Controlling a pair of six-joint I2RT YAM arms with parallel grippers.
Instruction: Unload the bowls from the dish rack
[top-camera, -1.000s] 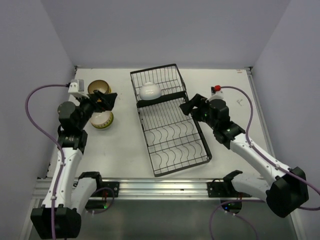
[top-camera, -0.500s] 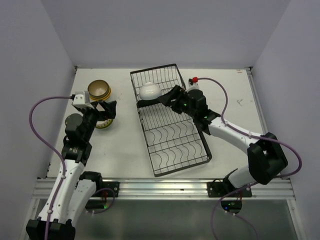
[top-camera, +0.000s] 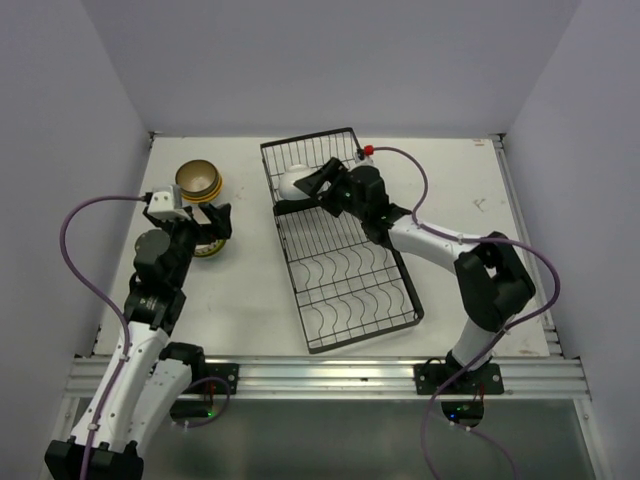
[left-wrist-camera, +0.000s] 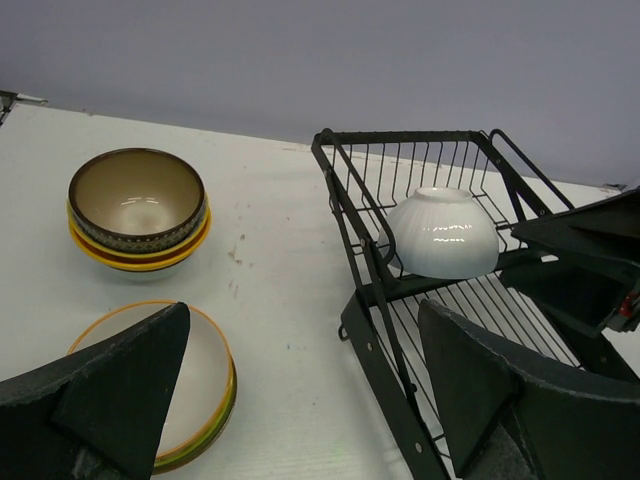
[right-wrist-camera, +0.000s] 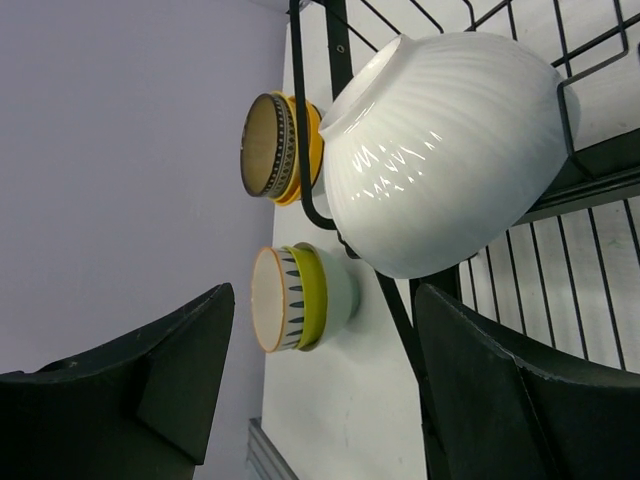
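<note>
The white bowl's near rim (top-camera: 290, 195) (right-wrist-camera: 408, 270) lies clear of the rack's wires. I will next move my right gripper to the left in the top view, around that rim.
The black wire dish rack (top-camera: 291, 282) lies in the middle of the table. One white ribbed bowl (top-camera: 297, 181) sits upside down in its small far section; it also shows in the left wrist view (left-wrist-camera: 443, 232) and the right wrist view (right-wrist-camera: 450, 160). My right gripper (top-camera: 318, 186) is open and empty, right beside the white bowl, not touching it. My left gripper (top-camera: 207, 221) is open and empty above the near bowl stack (top-camera: 208, 243). The rack's larger section holds no bowls.
Two bowl stacks stand left of the rack: a dark brown patterned bowl on orange ones (top-camera: 198, 180) at the back, and a striped white bowl nested in yellow-green and pale ones (right-wrist-camera: 300, 298) nearer. The rack's front rail (left-wrist-camera: 372, 300) lies right of my left gripper.
My right arm has swung left across the rack, from its right side to the white bowl. My left arm has drawn back a little from over the bowl stacks.
</note>
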